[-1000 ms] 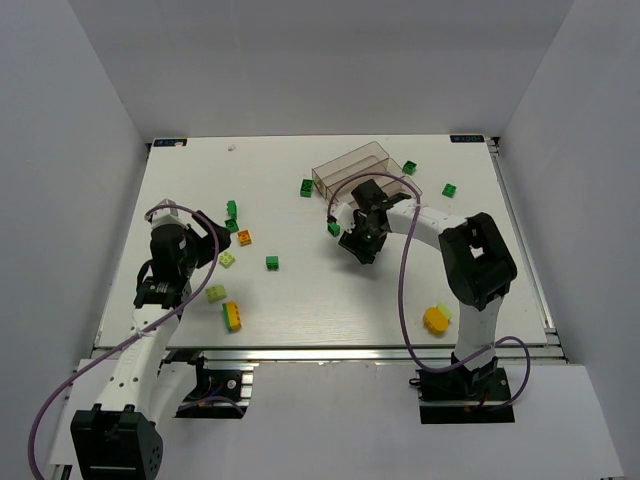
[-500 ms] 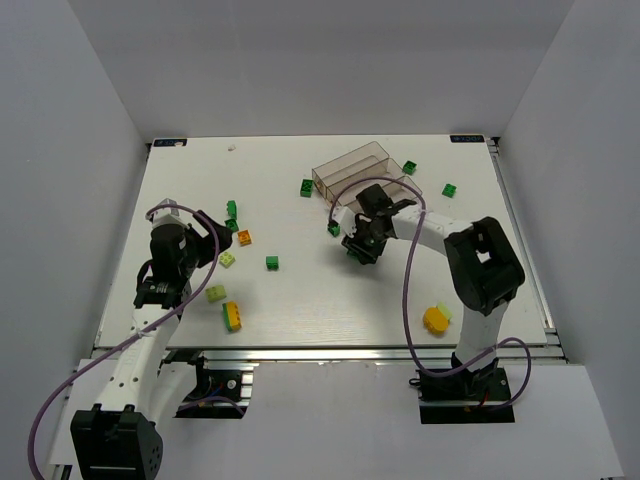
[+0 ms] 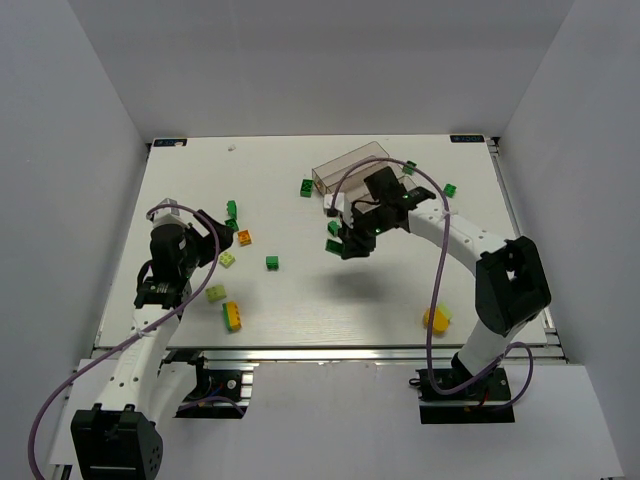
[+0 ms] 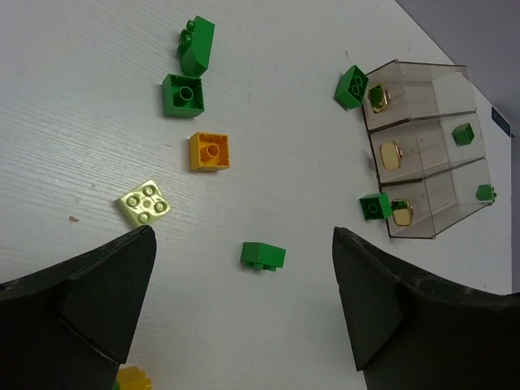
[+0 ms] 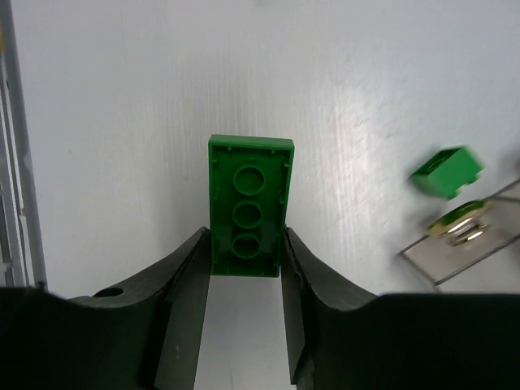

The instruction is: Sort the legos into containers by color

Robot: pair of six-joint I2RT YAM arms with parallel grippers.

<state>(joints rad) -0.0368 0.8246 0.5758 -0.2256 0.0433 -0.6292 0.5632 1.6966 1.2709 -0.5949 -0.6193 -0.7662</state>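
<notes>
The far section of the tray is empty, so my right gripper will move outward next, over the end of that section by the loose green lego.
My right gripper is shut on a long dark green lego, held by its end above the table just in front of the clear three-trough tray. The tray's corner shows at the right of the right wrist view, with another green lego beside it. My left gripper is open and empty over the left side. Below it lie a green lego, an orange one and a yellow-green one.
Green legos lie near the tray and at the left. A yellow-green lego and a green-and-yellow stack sit front left. A yellow lego lies front right.
My right gripper has risen off the table with the long green lego, and its arm has swung outward to the right. The left arm has not moved.
</notes>
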